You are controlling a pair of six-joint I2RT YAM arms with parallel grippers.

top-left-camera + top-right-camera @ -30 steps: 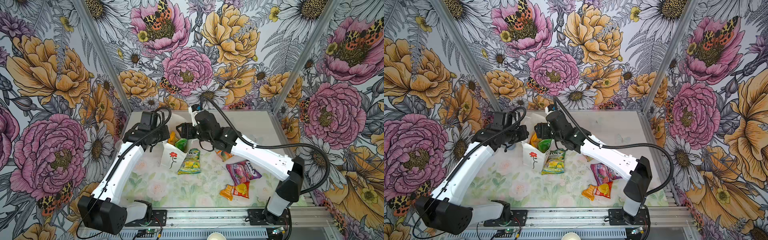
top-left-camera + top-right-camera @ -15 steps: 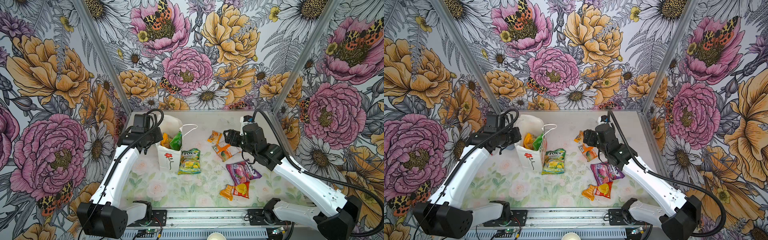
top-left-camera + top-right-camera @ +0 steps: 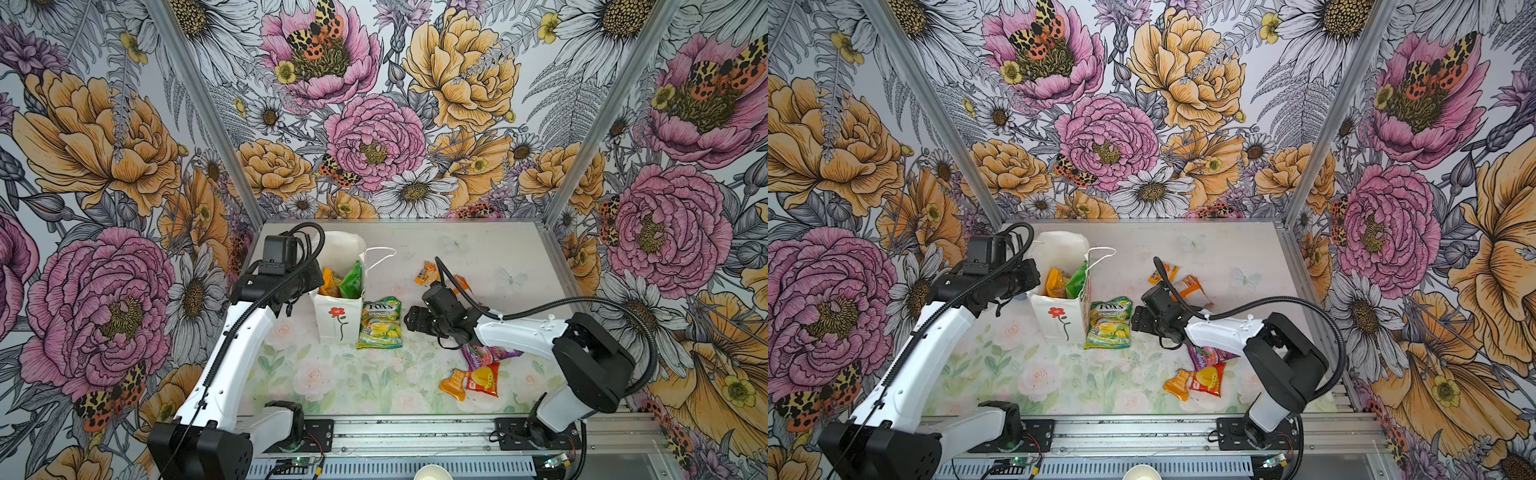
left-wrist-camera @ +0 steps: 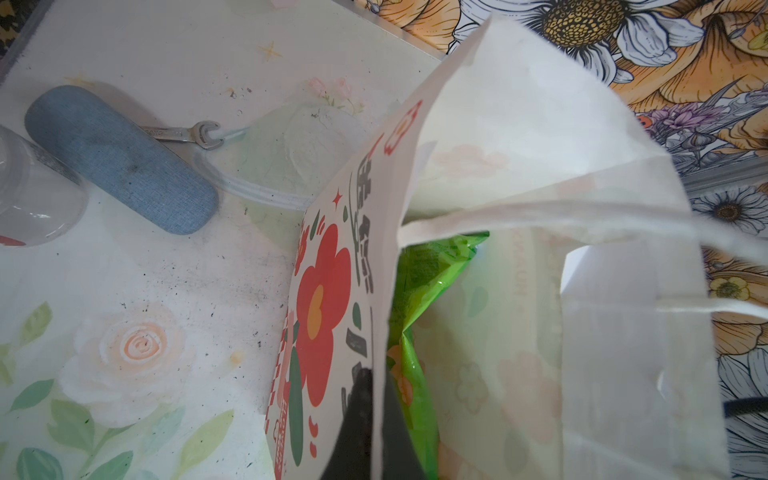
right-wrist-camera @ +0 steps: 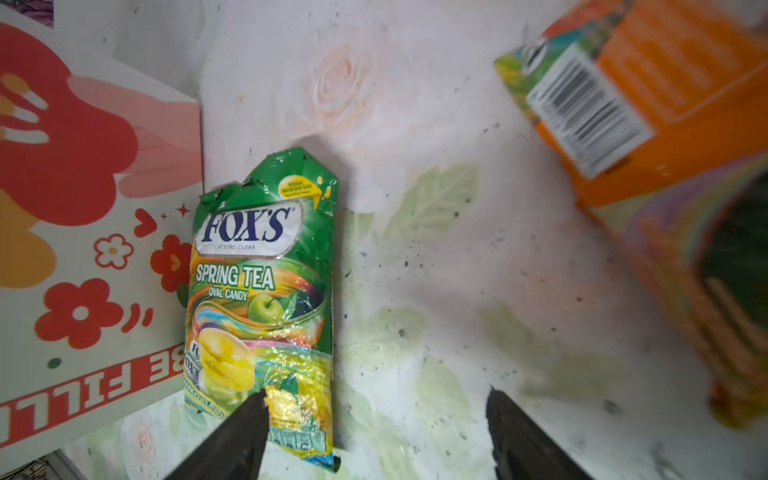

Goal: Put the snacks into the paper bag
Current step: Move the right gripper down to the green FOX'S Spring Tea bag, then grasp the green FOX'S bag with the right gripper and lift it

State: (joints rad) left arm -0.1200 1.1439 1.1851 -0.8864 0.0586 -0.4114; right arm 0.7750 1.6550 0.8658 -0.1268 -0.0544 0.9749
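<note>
I will next lower my right gripper toward the bag onto the packet's free long edge (image 3: 398, 320) (image 5: 328, 292), which is below it and closer to the bag, as the other edge is against the bag.
The white paper bag (image 3: 337, 322) (image 3: 1059, 320) stands upright with a green packet (image 3: 351, 281) and a yellow one (image 3: 330, 284) inside. My left gripper (image 4: 380, 415) is shut on the bag's side wall (image 4: 332, 291), one finger inside and one outside. A green-yellow snack packet (image 3: 380, 322) (image 5: 262, 299) lies flat against the bag's right side. My right gripper (image 3: 409, 322) (image 5: 376, 397) is open, low, just right of that packet, holding nothing. Other snacks lie loose: small orange ones (image 3: 426, 274) (image 5: 665, 104), a purple one (image 3: 490, 355), a red one (image 3: 482, 378).
In the left wrist view a blue glasses case (image 4: 120, 158), a small wrench (image 4: 195, 135) and a clear cup (image 4: 33, 199) lie left of the bag, hidden in both top views by my left arm. A white cup (image 3: 430, 473) shows at the front rail.
My right gripper left the bag's mouth, swung right, then came down low beside the green-yellow packet with its jaws wider. The left gripper kept hold of the bag.
</note>
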